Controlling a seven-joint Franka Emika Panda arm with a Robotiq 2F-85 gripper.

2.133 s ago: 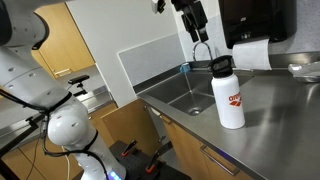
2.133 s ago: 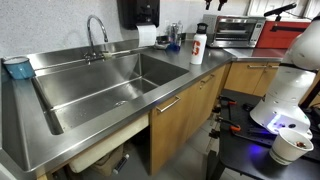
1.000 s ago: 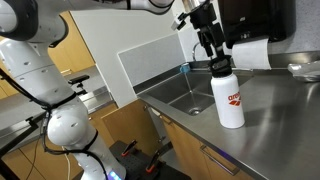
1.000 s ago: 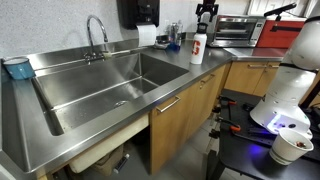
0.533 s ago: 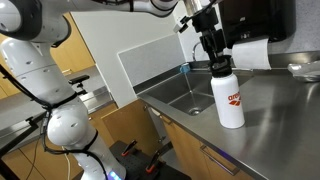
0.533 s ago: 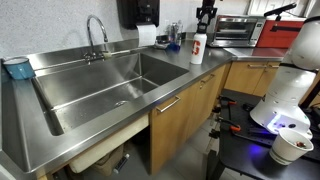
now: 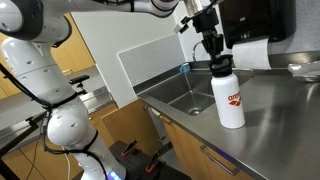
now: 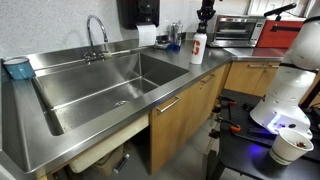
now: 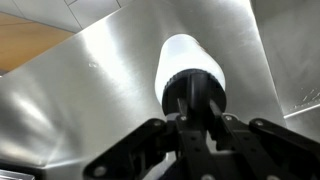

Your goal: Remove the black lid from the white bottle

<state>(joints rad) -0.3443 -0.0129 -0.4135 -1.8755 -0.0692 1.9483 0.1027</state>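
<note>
The robot will next carry the lid over to the side of the bottle away from the sink, lower it and let go of the handle, since bare steel counter lies there.
The white bottle (image 7: 230,100) with a red logo stands upright on the steel counter next to the sink; in an exterior view it is small, bottle (image 8: 198,49). The black lid (image 7: 221,65) sits on its neck. My gripper (image 7: 214,55) comes down from above, and its fingers are shut on the lid's loop handle. In the wrist view I look straight down: the bottle (image 9: 190,55) shows as a white round shape, the lid (image 9: 177,88) as a dark disc on it, and my gripper (image 9: 199,108) pinches the handle in the middle.
A steel sink (image 8: 100,85) with a tap (image 8: 95,30) lies beside the bottle. A black wall dispenser (image 7: 255,20) with hanging paper (image 7: 250,52) is just behind it. A toaster oven (image 8: 238,30) stands on the counter nearby.
The gripper came down onto the top of the bottle and its jaws went from open to shut on the lid's handle. The bottle has stayed in place.
</note>
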